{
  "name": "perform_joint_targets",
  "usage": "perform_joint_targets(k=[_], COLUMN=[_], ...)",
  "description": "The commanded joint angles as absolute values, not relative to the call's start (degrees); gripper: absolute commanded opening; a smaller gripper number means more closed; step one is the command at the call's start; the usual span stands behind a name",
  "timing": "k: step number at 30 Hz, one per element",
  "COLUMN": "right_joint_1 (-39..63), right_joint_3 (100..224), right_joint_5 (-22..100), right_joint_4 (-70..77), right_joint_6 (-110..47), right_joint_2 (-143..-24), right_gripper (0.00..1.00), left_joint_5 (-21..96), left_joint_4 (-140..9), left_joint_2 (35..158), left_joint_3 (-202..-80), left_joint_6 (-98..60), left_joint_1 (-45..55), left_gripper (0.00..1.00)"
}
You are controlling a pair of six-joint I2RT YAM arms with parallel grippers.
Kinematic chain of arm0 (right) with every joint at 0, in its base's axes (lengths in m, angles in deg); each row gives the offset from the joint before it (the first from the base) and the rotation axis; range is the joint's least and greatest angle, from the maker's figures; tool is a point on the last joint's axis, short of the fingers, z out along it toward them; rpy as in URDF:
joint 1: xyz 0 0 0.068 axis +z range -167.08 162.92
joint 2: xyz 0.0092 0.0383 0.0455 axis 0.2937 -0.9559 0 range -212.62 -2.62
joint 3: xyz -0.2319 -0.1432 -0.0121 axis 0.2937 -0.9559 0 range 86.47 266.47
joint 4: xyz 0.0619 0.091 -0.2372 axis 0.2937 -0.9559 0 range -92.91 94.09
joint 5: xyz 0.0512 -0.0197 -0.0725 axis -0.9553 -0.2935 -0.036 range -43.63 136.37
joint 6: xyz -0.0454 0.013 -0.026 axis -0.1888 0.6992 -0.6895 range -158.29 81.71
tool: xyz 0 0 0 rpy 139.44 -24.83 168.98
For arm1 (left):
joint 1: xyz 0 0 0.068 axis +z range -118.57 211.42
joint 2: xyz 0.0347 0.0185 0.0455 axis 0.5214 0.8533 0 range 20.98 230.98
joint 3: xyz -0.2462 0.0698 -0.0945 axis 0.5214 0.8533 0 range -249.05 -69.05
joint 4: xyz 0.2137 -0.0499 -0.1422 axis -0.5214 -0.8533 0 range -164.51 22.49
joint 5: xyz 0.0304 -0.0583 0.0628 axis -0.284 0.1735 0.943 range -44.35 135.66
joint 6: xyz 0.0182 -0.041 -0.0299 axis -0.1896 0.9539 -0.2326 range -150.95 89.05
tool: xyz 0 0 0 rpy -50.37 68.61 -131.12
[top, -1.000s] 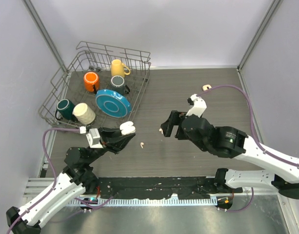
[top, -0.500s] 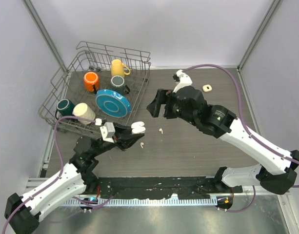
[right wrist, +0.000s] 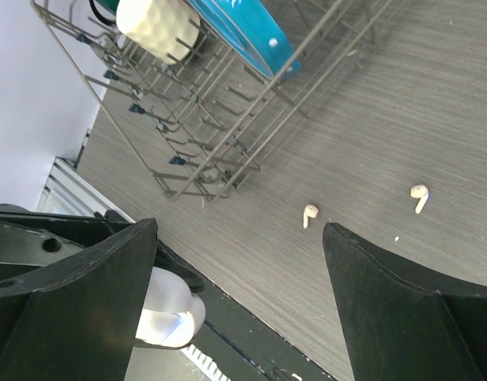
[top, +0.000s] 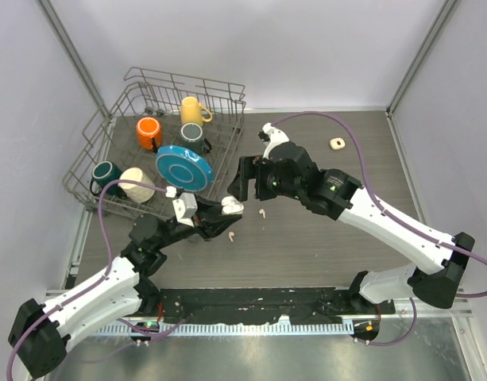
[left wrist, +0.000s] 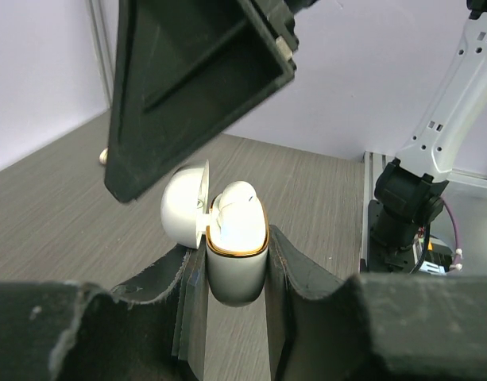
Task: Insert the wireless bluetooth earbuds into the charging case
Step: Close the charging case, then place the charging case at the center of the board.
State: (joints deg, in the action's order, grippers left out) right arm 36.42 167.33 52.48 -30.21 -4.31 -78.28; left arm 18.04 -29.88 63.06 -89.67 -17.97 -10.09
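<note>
Once the lid of the case is shut, I should lower my left gripper past the earbuds to the bare tabletop below it and to its right in the top view, to release the case point(top: 229, 208).
My left gripper point(top: 219, 214) point(left wrist: 235, 248) is shut on the white charging case point(top: 229, 208) point(left wrist: 235, 254). The case stands upright between the fingers, its lid point(left wrist: 183, 210) swung open to the left. A white earbud lies in its mouth. My right gripper point(top: 245, 178) point(right wrist: 239, 228) hangs wide open and holds nothing, just above and beyond the case point(right wrist: 168, 313). Two white earbuds lie loose on the table: one point(top: 229, 235) point(right wrist: 309, 214) beside the case, the other point(top: 262, 213) point(right wrist: 419, 194) a little to its right.
A wire dish rack point(top: 140, 171) point(right wrist: 227, 119) with mugs and a blue plate point(top: 183, 167) stands at the back left, close to both grippers. A small pale piece point(top: 336, 143) lies at the back right. The black front rail point(top: 251, 302) runs along the near edge.
The right arm has swung left and forward, leaving both loose earbuds on the table, and its open jaws now hang over the case. The left arm has carried the case up and to the right.
</note>
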Motion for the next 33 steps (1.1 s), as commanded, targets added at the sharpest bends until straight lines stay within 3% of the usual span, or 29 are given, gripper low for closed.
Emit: perform_joint_targets(k=[1,16,21,25,33], right_joint_1=[36.1,36.1,36.0,35.0,26.0], right_joint_3=[164.8,150.8,147.6,146.2,151.2], right_joint_5=[48.8,46.1,65.3,74.9,83.3], right_joint_4=[-28.1,-21.1,-24.7,-28.9,-42.7], right_joint_6=[-5.4,0.4,4.4,9.9,12.6], right_joint_2=[-76.1,-65.0,-59.5,-56.1,-55.4], right_gripper=[0.9,0.9,0.9,0.91,0.93], left_joint_5=[17.5,19.9,20.5,22.1,23.4], left_joint_4=[-25.0,-25.9,-32.5,-46.3,-60.1], left_joint_2=[63.5,64.3,65.9,70.1,88.4], left_joint_3=[-92.2,-91.8,-95.3,-102.1,-116.0], left_joint_6=[-18.9,-17.2,-16.2,-12.8,-3.9], left_joint_1=[-10.1,-10.1,-10.1,-10.1,-14.4], left_gripper=[0.0,0.0,0.0,0.0,0.0])
